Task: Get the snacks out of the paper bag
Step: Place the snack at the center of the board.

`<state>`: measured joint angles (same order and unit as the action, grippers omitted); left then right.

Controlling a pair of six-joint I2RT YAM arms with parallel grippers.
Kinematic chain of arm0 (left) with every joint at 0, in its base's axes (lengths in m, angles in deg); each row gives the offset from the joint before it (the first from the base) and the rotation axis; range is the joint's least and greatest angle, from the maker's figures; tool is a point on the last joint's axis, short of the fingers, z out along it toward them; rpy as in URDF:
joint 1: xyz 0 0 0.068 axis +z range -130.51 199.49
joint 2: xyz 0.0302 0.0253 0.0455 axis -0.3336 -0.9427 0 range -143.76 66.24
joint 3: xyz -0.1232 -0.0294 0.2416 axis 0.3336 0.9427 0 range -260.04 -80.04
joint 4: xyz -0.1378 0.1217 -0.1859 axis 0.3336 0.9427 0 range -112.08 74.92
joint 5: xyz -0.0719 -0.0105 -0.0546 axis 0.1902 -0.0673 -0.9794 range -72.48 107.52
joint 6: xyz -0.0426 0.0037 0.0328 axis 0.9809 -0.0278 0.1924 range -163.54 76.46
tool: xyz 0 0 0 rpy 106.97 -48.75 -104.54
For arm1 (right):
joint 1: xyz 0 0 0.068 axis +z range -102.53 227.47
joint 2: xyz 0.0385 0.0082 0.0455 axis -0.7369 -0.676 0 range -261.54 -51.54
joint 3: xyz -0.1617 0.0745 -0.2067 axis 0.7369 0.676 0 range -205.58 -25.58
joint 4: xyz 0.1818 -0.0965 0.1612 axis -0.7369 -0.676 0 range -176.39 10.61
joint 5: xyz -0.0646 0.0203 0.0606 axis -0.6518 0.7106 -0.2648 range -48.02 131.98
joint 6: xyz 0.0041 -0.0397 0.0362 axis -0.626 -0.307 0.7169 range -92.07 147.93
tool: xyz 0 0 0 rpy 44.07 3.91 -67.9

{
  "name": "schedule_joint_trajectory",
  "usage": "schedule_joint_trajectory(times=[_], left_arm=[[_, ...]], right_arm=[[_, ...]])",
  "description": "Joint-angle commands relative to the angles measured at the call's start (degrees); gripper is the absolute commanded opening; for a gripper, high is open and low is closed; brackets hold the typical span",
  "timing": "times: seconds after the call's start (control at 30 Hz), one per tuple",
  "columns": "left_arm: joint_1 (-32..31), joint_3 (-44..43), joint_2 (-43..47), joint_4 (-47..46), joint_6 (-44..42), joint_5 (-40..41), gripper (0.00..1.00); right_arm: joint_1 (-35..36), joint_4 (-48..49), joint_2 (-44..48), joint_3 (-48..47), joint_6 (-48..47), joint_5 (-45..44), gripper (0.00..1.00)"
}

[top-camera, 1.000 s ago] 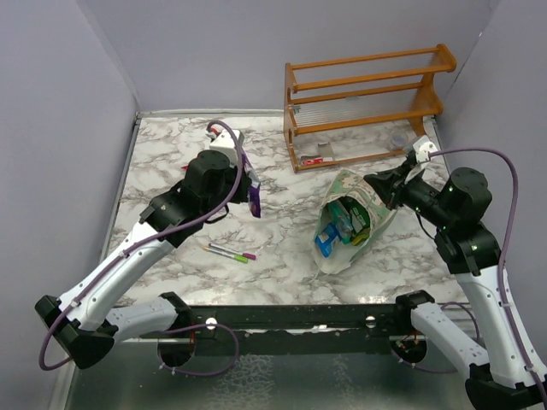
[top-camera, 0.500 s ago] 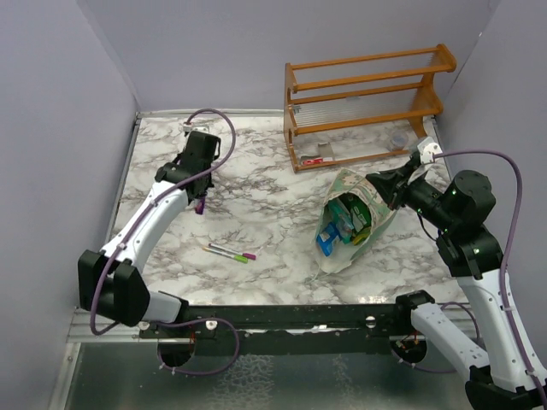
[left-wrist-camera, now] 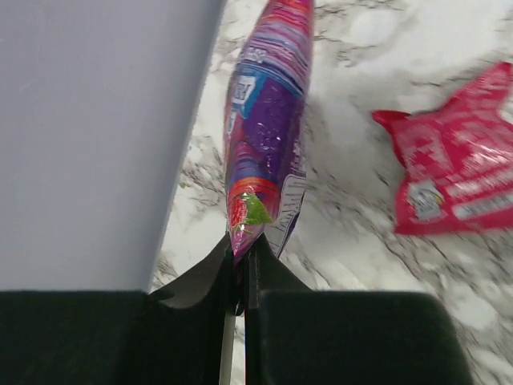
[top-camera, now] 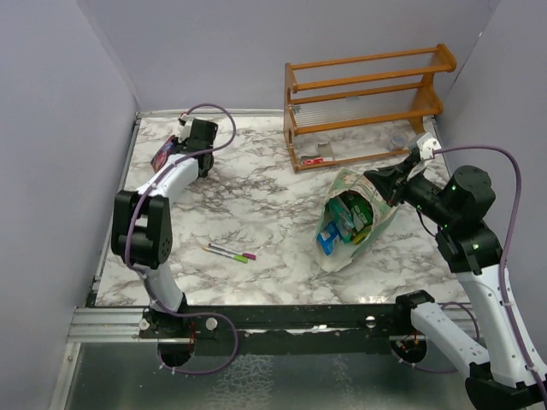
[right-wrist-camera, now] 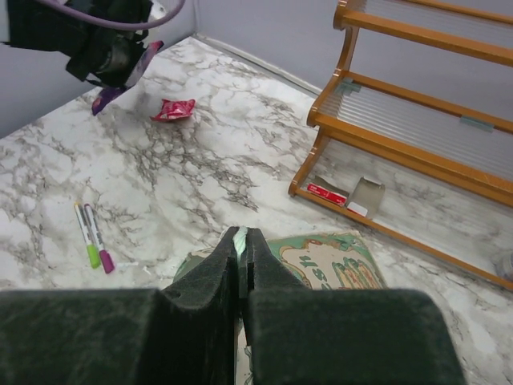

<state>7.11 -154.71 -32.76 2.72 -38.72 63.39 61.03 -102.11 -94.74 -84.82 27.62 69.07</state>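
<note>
I will lower my left gripper onto the bare marble between the wall and the pink packet [left-wrist-camera: 461,172] and let go of the purple snack packet's end there, because that spot is open.
The pale green paper bag [top-camera: 344,224] lies on its side with its mouth open toward the near edge; it also shows in the right wrist view [right-wrist-camera: 341,261]. Several teal, blue and green snacks [top-camera: 346,220] sit inside it. My right gripper [top-camera: 382,185] is shut on the bag's upper rim [right-wrist-camera: 242,237]. My left gripper [top-camera: 175,147] is at the far left corner, shut on the end of a purple snack packet [left-wrist-camera: 266,120], close to the wall. A pink packet [left-wrist-camera: 461,172] lies on the table beside it [right-wrist-camera: 174,109].
The orange wooden rack [top-camera: 367,94] stands at the back right, with a small red-and-white item [right-wrist-camera: 326,192] on its bottom shelf. Two marker pens, green and purple [top-camera: 231,253], lie near the front centre. The grey side wall [left-wrist-camera: 88,136] is right beside my left gripper.
My left arm has swung from the middle-left of the table to the far left corner, carrying the purple packet. My right gripper has kept its hold on the bag.
</note>
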Motion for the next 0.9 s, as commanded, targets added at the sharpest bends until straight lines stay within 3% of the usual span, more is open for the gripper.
schedule_joint_trajectory(times=[0.0,0.37,0.4,0.47,0.57,0.7,0.77,0.87], left_arm=[[4.7,-6.7,-8.3,-0.3,-3.7,7.6,0.00],[5.3,-9.8,-14.3,2.6,0.1,0.8,0.01],[5.3,-11.0,-14.9,4.7,1.4,-0.7,0.05],[5.3,-12.0,-14.8,6.8,3.3,-3.0,0.27],[5.3,-10.4,-12.4,5.8,3.7,-4.4,0.48],[5.3,-9.4,-7.4,6.2,5.8,-8.0,0.63],[5.3,-8.4,-2.6,5.3,7.6,-14.6,0.68],[5.1,-0.3,8.9,-0.1,10.0,-27.5,0.84]], right_arm=[[0.1,3.4,1.1,-1.5,-0.6,1.5,0.01],[0.1,4.8,1.9,-0.3,0.0,1.8,0.01],[0.1,4.9,1.9,-0.3,0.1,2.0,0.01],[0.1,4.8,1.9,-0.5,0.0,2.0,0.01],[0.1,4.5,2.3,-0.7,0.0,1.9,0.01],[0.1,4.4,2.9,-0.8,0.0,2.0,0.01],[0.1,4.6,3.3,-0.3,0.3,2.2,0.01],[0.1,5.0,3.1,-0.1,0.9,3.2,0.01]])
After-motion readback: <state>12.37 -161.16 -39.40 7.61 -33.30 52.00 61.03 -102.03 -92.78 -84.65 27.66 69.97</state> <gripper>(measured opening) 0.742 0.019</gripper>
